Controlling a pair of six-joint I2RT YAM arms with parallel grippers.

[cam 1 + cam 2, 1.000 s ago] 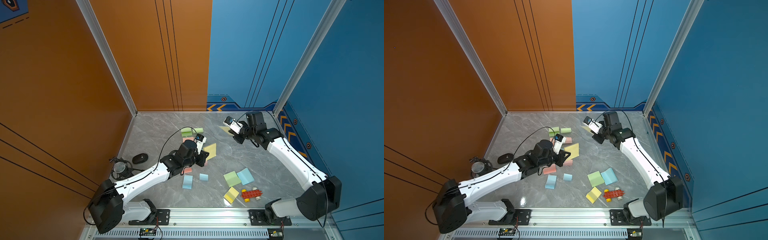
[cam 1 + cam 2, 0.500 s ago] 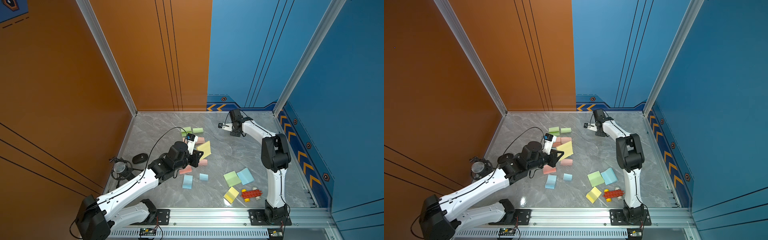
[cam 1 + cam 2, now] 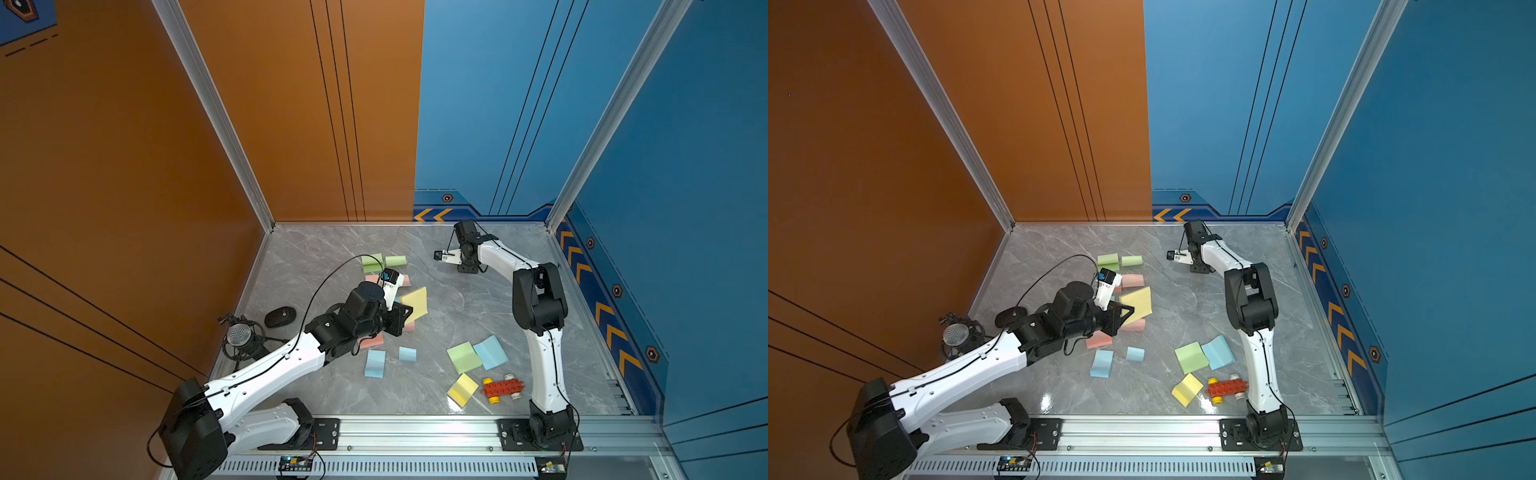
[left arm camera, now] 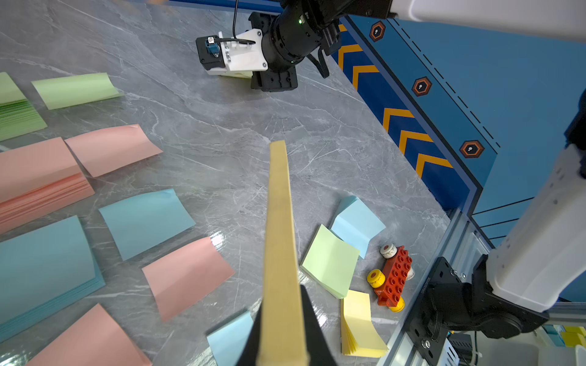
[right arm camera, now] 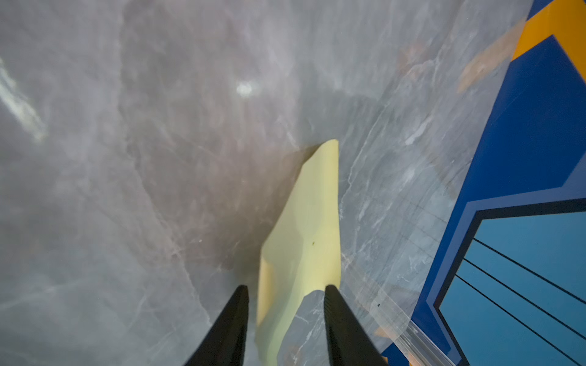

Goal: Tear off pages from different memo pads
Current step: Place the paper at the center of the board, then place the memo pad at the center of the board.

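Note:
The yellow memo pad in my left gripper should next go outward and down for release on the bare tabletop by the curled yellow page, whose colour matches.
My left gripper (image 4: 282, 317) is shut on a thick yellow memo pad (image 3: 415, 300), held above the table and seen edge-on in the left wrist view. At the far back my right gripper (image 5: 285, 288) stands open low over the table. A single curled yellow page (image 5: 304, 221) lies loose between its fingers. Other memo pads lie around: green (image 3: 371, 262), blue (image 3: 375, 363), green (image 3: 464, 357), blue (image 3: 491, 352) and yellow (image 3: 462, 390). Loose pages lie near them, such as a green one (image 4: 74, 90) and pink one (image 4: 111, 149).
A red toy brick car (image 3: 503, 387) lies by the right arm's base. A microphone (image 3: 239, 334) and a black mouse (image 3: 280, 317) sit at the left edge. Walls close in the back and sides, and a metal rail (image 3: 415, 432) runs along the front.
The right arm stretched toward the back wall with the yellow page, and its jaws have now opened off it. The left arm drew back slightly, still holding the yellow pad.

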